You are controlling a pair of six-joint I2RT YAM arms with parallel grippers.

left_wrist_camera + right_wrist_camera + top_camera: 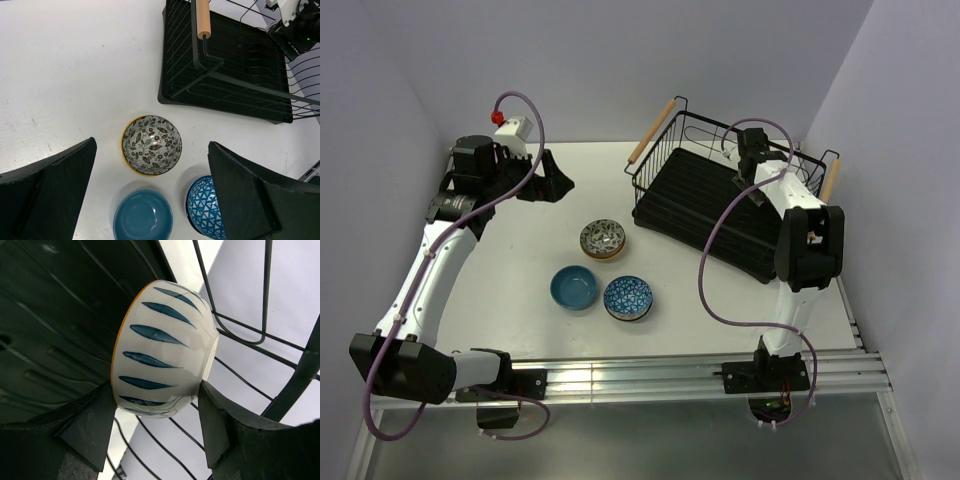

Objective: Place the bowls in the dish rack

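Observation:
Next, my left gripper moves down and back onto the plain blue bowl's rim point(554, 284) point(116, 216) opposite the triangle-patterned bowl, where the tabletop is open.
Five bowls sit on the white table: a stack of two with a brown floral one point(603, 238) point(152, 145) on top, a plain blue one point(574, 288) point(143, 216) and a stack of two with a blue triangle-patterned one point(628, 297) point(200, 207) on top. My left gripper point(555, 178) hangs open high above them, with its fingers point(55, 185) spread wide and nothing between them. The black wire dish rack point(710, 205) point(235, 65) stands at the back right. Inside its far end, my right gripper point(157, 392) is shut on a white bowl with blue stripes point(160, 350), which is tipped on its side over the slatted base point(60, 315).
The rack's wooden handles point(651, 131) point(830, 180) stick up at its two ends. Wire walls point(265, 290) close in around the held bowl. Purple walls enclose the table on the left, back and right, and the arms' rail runs along the near edge.

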